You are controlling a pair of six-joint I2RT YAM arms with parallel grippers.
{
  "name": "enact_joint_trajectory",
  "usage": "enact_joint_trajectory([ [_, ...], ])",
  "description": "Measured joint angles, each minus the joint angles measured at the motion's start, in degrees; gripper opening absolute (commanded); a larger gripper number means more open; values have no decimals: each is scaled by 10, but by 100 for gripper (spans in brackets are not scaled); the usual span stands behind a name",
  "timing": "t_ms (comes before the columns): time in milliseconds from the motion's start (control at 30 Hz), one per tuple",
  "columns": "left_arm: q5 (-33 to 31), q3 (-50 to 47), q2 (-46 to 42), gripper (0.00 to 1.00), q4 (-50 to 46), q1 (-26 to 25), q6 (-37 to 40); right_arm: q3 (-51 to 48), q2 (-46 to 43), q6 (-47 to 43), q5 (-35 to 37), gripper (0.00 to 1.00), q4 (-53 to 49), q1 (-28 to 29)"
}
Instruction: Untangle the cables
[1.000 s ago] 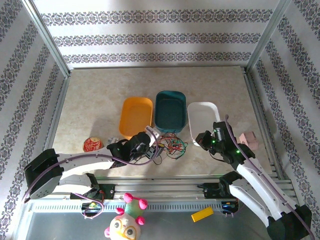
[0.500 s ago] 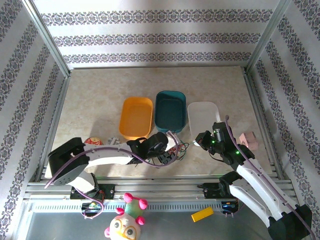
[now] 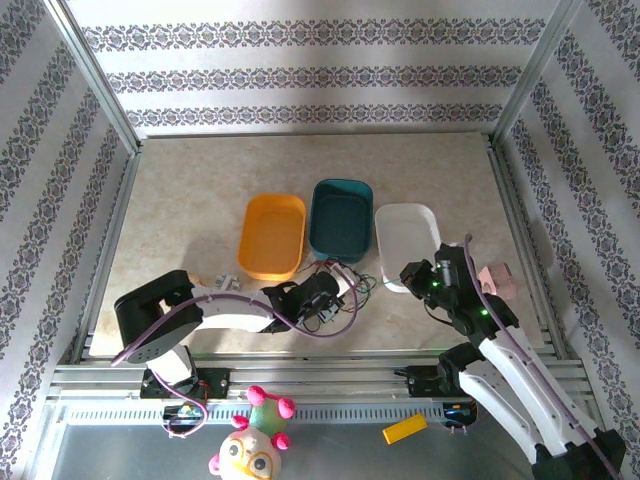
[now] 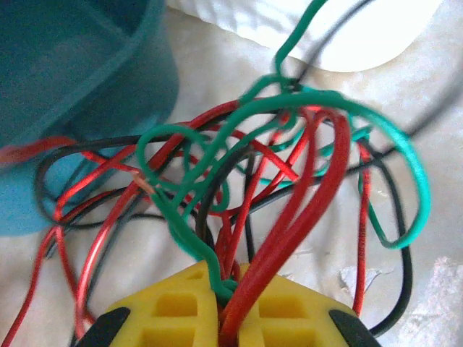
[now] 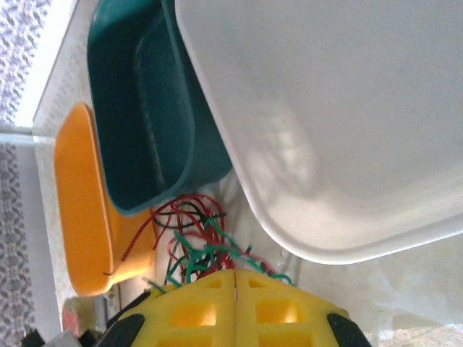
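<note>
The gripped pieces of cable loop among the others, so my left gripper will next move from the tangle toward the orange bin's near end and let go of the cables there.
The cables are a tangle of thin red, green and black wires on the table in front of the teal bin. My left gripper reaches in from the left and is shut on them. In the left wrist view a green and several red strands of the cables run down between the yellow fingers of the left gripper. My right gripper hovers just right of the tangle. Its jaws are pressed together with a green wire held between them, and in its wrist view the rest of the cables lie just beyond the right gripper.
An orange bin, the teal bin and a white bin stand in a row behind the tangle. A pink object lies at the right edge. A plush toy and a yellow block sit below the rail.
My left arm has stretched to the right into the tangle and its jaws have closed on the wires. The right gripper has drifted slightly right and nearer.
</note>
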Motion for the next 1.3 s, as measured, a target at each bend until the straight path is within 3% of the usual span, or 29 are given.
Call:
enact_joint_trajectory([
  [200,-50,-59,-60,0,5,6,-51,28,-21,-5,-1,0,-44,-78],
  [600,-128,-134,-133,0,-27,68,-137,59,9,-49,-1,0,-90,-163],
  [933,-180,-134,-134,0,-59,79,-200,65,21,-73,-61,0,-73,-216],
  [1100,-172,-136,-138,0,-63,81,-200,66,28,-79,-104,0,-44,-225],
  [1167,-156,-136,-144,11,-62,81,-183,66,33,-84,-123,0,-27,-222],
  [1233,-129,-135,-153,37,-63,81,-155,66,37,-92,-139,0,-12,-207],
  [1300,-103,-133,-165,55,-63,81,-132,66,37,-96,-147,0,2,-185],
])
